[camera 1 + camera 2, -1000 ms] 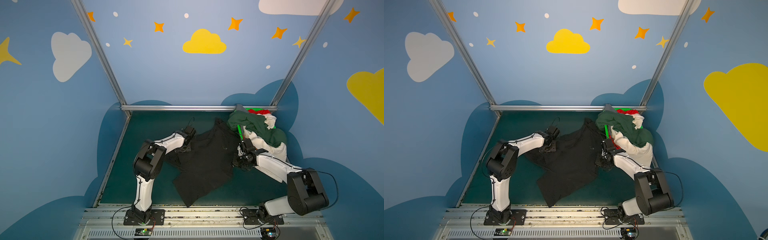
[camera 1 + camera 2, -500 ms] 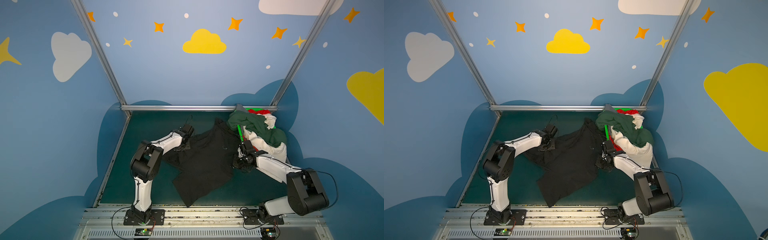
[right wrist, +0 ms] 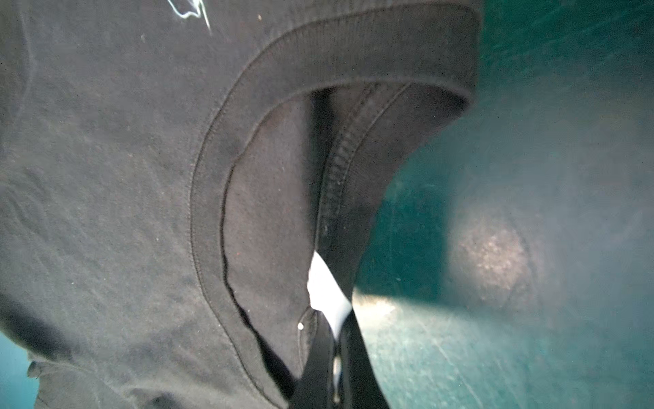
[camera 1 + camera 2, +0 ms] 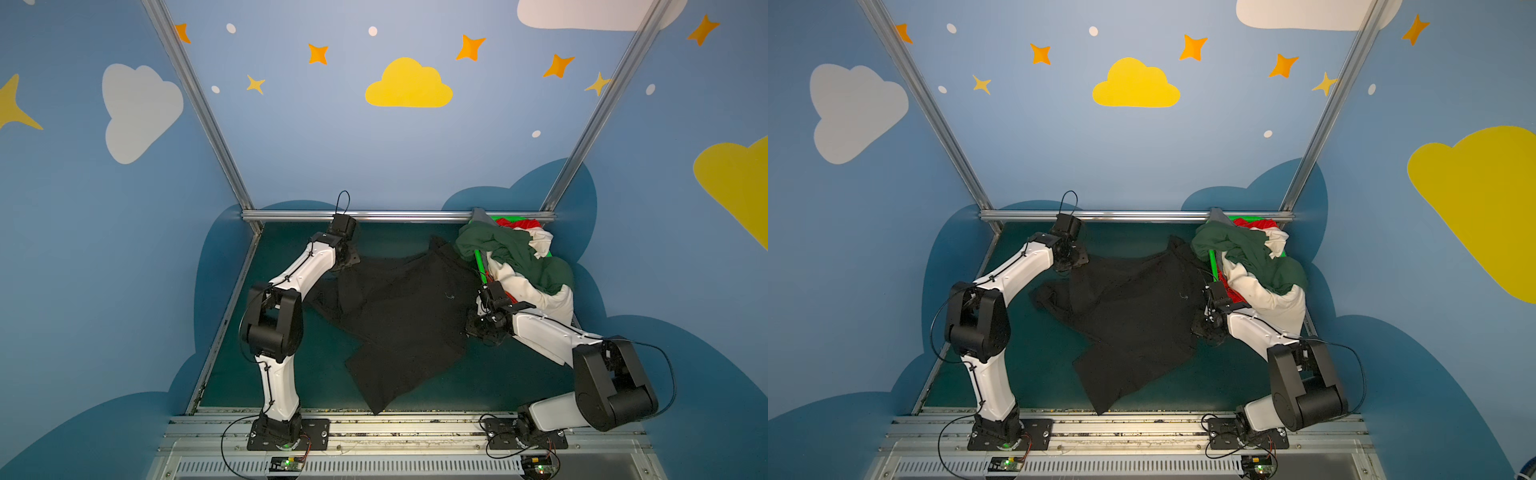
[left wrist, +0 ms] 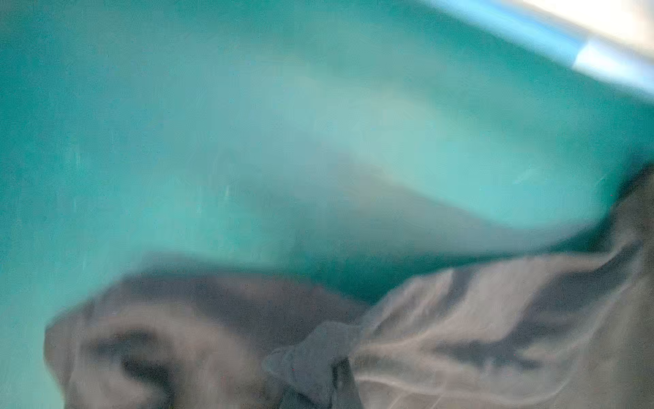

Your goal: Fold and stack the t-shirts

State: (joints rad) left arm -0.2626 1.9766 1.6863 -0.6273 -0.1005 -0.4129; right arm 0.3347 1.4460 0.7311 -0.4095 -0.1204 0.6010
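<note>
I should pull the t-shirt's bunched corner outward with my left gripper to the bare table by the back bar, so the creased cloth spreads, and release the corner there.
A large black t-shirt (image 4: 399, 316) (image 4: 1133, 320) lies spread and creased on the teal table. My left gripper (image 4: 351, 261) (image 4: 1077, 262) is at the shirt's far-left edge near the back rail. The blurred left wrist view shows the left gripper (image 5: 315, 368) shut on a bunch of the black cloth (image 5: 477, 318). My right gripper (image 4: 473, 328) (image 3: 334, 357) is shut on the black collar (image 3: 226, 198) beside a white label (image 3: 327, 287). Dark green (image 4: 511, 253), cream (image 4: 540, 295) and red (image 4: 524, 224) t-shirts are heaped at the back right.
A bright green plastic basket (image 4: 480, 264) under the heap stands in the back right corner. A metal rail (image 4: 399, 216) runs along the table's (image 4: 291, 374) back edge, and blue walls close in both sides. The arm bases are bolted to the front rail.
My left gripper has shut on the black shirt's edge and moved left and back toward the rail, drawing that side of the shirt out. The right gripper stayed at the collar.
</note>
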